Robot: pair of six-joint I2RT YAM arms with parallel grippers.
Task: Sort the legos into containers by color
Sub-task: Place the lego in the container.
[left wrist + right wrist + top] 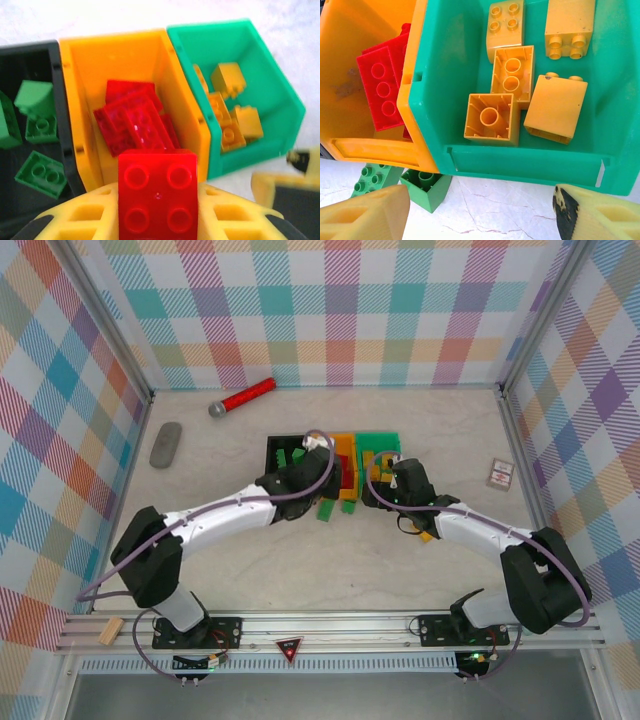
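The brick goes outward with my left gripper over the red legos in the orange bin next, since that matching pile lies outward of my fingers. The brick then gets released.
Three containers stand in a row: a black bin with green legos, an orange bin with red legos, and a green bin with several yellow legos. My left gripper is shut on a red brick, studs facing the camera, just in front of the orange bin. My right gripper stands open over bare table by the green bin's near wall, nothing between its fingers. Two green legos lie on the table in front of the orange bin.
A red-handled microphone and a grey remote lie at the back left. A small card sits at the right. A yellow brick lies beside the right arm. Checked walls enclose the table.
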